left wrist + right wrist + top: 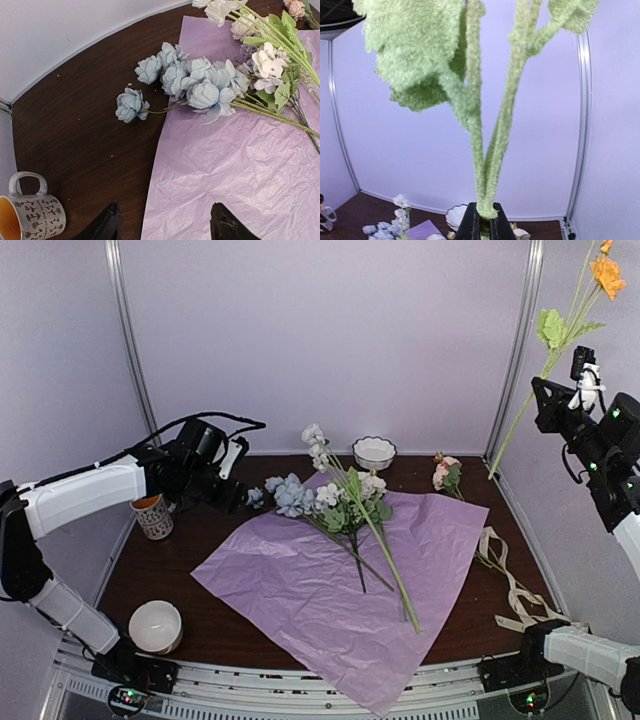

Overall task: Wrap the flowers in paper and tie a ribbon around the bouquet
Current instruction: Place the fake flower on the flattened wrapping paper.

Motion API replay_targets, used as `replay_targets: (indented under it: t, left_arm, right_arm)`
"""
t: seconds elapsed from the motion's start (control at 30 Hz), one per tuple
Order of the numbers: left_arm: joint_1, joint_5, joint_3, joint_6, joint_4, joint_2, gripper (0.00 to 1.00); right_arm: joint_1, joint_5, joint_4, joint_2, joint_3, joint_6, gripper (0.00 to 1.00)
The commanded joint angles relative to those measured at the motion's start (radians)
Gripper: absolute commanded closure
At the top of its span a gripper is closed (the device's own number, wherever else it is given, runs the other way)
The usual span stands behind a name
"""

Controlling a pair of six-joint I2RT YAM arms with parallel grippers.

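The gathered flowers [350,502] lie below my right gripper, to its left in the top view. The flower stalk comes down that way next, and my right gripper releases it across them.
The pink-lilac paper [340,580] lies flat and crinkled on the dark table. White and pale blue flowers [345,505] rest across its far half, stalks pointing toward me. My left gripper [165,207] hovers open over the paper's left edge [155,165], just short of the blue blooms [200,82]. High at the right, my right gripper [485,212] is shut on the fuzzy green stalk [490,150] of an orange flower [607,275]. A pink bloom [445,472] lies at the back right. The cream ribbon [510,580] trails along the right edge. No wrapped bouquet is in view.
A patterned mug [153,515] stands left of the paper, close to my left arm. A plain white bowl [155,625] sits at the near left. A scalloped white bowl [374,451] stands against the back wall. Pale walls enclose three sides.
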State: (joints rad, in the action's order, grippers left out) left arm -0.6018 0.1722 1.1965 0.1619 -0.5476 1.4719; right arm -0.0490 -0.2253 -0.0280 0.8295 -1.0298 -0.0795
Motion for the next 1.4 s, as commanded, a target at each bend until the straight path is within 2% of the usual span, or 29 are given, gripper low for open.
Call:
replay_targets:
  t: [0.0, 0.07, 0.13, 0.27, 0.4, 0.47, 0.63, 0.8, 0.9, 1.03, 1.2, 1.3, 1.37]
  left_arm:
    - [0.007, -0.007, -0.008, -0.002, 0.037, -0.03, 0.37]
    - [0.008, -0.008, -0.004, -0.001, 0.039, -0.028, 0.37]
    - [0.007, -0.012, 0.001, -0.001, 0.038, -0.024, 0.37]
    - [0.007, -0.017, 0.006, -0.002, 0.035, -0.019, 0.37]
    - [0.008, -0.018, 0.003, 0.003, 0.035, -0.022, 0.37]
    - [0.008, -0.023, 0.0, 0.004, 0.035, -0.022, 0.37]
    - [0.007, -0.016, -0.02, 0.004, 0.036, -0.031, 0.37]
    - [0.008, -0.007, -0.019, -0.007, 0.029, -0.028, 0.36]
    - [0.008, -0.011, -0.017, -0.017, 0.032, -0.018, 0.36]
    - [0.007, -0.025, -0.018, -0.022, 0.033, 0.009, 0.36]
    - [0.008, -0.047, -0.027, -0.022, 0.042, 0.027, 0.36]
    - [0.007, -0.044, -0.032, -0.027, 0.048, 0.036, 0.36]
    - [0.008, -0.04, -0.017, -0.031, 0.034, 0.053, 0.36]
  right_arm:
    - [-0.041, -0.207, 0.017, 0.004, -0.069, -0.209, 1.0]
    - [-0.142, -0.231, 0.081, 0.042, -0.082, -0.241, 1.0]
    - [-0.272, -0.191, 0.167, 0.104, -0.107, -0.253, 1.0]
    - [-0.48, -0.179, 0.285, 0.308, -0.177, -0.373, 1.0]
    - [-0.629, -0.07, 0.411, 0.541, -0.3, -0.389, 1.0]
    - [-0.664, -0.045, 0.449, 0.676, -0.351, -0.419, 1.0]
    - [-0.702, 0.029, 0.507, 0.915, -0.48, -0.436, 1.0]
    - [-0.711, 0.097, 0.549, 1.068, -0.55, -0.443, 1.0]
    - [-0.709, 0.158, 0.567, 1.101, -0.558, -0.443, 0.76]
    - [-0.704, 0.218, 0.55, 1.05, -0.523, -0.457, 0.66]
    - [-0.648, 0.176, 0.551, 0.883, -0.47, -0.428, 0.64]
    - [-0.512, 0.237, 0.572, 0.734, -0.371, -0.389, 0.66]
    - [-0.366, 0.196, 0.585, 0.683, -0.292, -0.357, 0.66]
